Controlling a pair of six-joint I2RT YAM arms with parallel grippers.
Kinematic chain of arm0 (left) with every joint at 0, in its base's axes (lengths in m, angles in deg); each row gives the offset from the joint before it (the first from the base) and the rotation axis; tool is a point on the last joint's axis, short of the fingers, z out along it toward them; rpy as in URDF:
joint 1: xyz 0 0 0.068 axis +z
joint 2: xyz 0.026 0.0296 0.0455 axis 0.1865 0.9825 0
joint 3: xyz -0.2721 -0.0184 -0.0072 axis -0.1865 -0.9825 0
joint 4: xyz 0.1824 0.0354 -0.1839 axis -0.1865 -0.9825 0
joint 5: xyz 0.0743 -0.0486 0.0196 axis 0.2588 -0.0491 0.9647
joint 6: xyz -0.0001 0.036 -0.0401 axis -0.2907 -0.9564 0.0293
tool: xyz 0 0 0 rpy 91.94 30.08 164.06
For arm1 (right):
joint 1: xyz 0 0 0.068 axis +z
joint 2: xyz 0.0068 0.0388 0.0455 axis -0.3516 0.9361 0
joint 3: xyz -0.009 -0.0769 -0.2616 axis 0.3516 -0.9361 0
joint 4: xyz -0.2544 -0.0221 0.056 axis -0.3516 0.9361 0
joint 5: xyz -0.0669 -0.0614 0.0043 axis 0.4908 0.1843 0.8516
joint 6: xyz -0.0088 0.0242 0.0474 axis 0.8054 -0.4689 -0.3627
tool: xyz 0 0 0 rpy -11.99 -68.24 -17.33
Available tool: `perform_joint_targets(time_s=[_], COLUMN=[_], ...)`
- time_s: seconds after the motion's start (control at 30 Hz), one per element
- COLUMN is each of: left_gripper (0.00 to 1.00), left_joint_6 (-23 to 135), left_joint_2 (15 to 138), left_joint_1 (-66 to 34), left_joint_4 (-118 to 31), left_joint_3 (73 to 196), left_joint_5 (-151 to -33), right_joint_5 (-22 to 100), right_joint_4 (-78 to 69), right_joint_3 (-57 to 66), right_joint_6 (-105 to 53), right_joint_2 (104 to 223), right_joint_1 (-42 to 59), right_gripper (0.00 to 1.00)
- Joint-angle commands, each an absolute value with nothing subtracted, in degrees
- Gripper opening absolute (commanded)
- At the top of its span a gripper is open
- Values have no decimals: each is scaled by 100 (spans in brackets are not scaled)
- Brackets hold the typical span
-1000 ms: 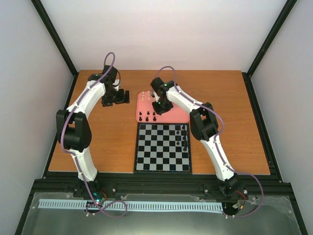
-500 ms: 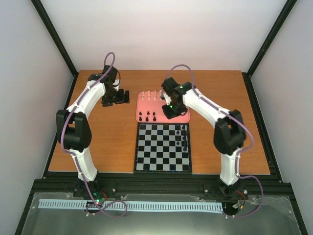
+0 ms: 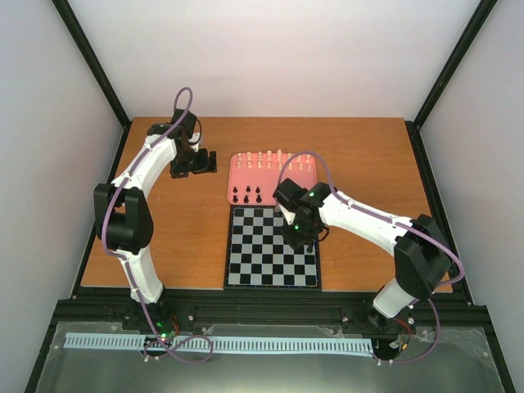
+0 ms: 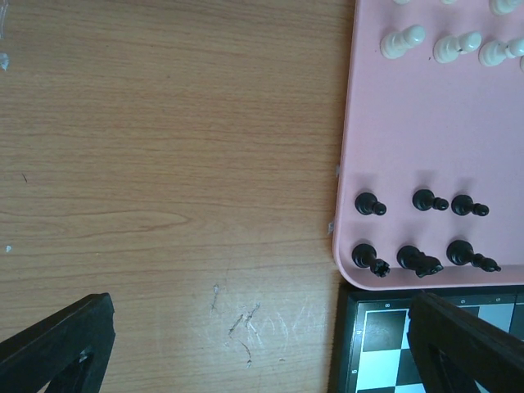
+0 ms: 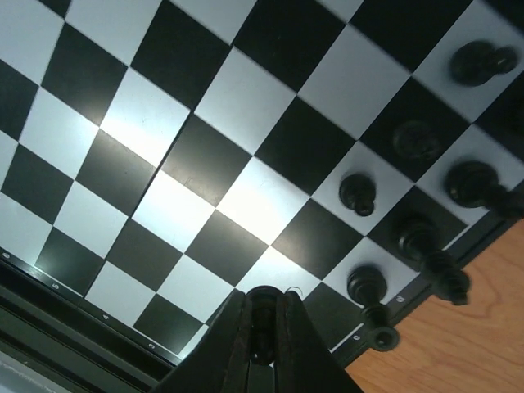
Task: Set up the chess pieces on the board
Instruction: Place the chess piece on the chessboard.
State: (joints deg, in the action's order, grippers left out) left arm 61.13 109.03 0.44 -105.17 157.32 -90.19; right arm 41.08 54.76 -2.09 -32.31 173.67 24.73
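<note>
I should move my right gripper toward the nearest black pawn next and lower it onto the empty dark square (image 3: 300, 251) (image 5: 317, 238) beside that pawn, because the square continues the pawns' row.
The board (image 3: 262, 260) lies at the table's near middle, with several black pieces (image 5: 359, 193) standing along its right edge. My right gripper (image 3: 298, 239) hangs over the board's right half, shut on a black piece (image 5: 263, 304) held above the squares. The pink tray (image 3: 246, 180) behind the board holds cream-white pieces (image 3: 260, 157) at the back and black pieces (image 3: 247, 195) at the front; they also show in the left wrist view (image 4: 407, 258). My left gripper (image 3: 191, 163) is open and empty over bare table left of the tray.
The board's dark border (image 5: 74, 327) and the wooden table (image 4: 180, 164) beyond it show in the wrist views. Black frame posts stand at the table's back corners and a rail runs along the near edge.
My right gripper has moved from the tray toward me to over the board's right half, carrying a black piece. The left arm has not moved.
</note>
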Motion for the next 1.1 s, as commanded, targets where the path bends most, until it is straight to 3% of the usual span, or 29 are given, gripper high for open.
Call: perform_joint_targets(time_s=[0.0,0.27,1.07], left_gripper=[100,100,100], left_joint_6=[6168,6182,6184], left_joint_2=[10652,10563,10587], left_joint_1=[47,47,47], left_joint_4=[-10463,-10415,-10381], left_joint_3=[15806,15693,15651], left_joint_5=[-8942,-8925,-8987], right_joint_5=[4223,4443,4611], right_joint_4=[4881,4343,4425], right_joint_3=[-642,-1172,-1239], right_joint_6=[-3583,-3823,-4094], right_joint_2=[17046,17165,17576], right_joint_1=[2608,2608,2548], right_gripper=[3,3,4])
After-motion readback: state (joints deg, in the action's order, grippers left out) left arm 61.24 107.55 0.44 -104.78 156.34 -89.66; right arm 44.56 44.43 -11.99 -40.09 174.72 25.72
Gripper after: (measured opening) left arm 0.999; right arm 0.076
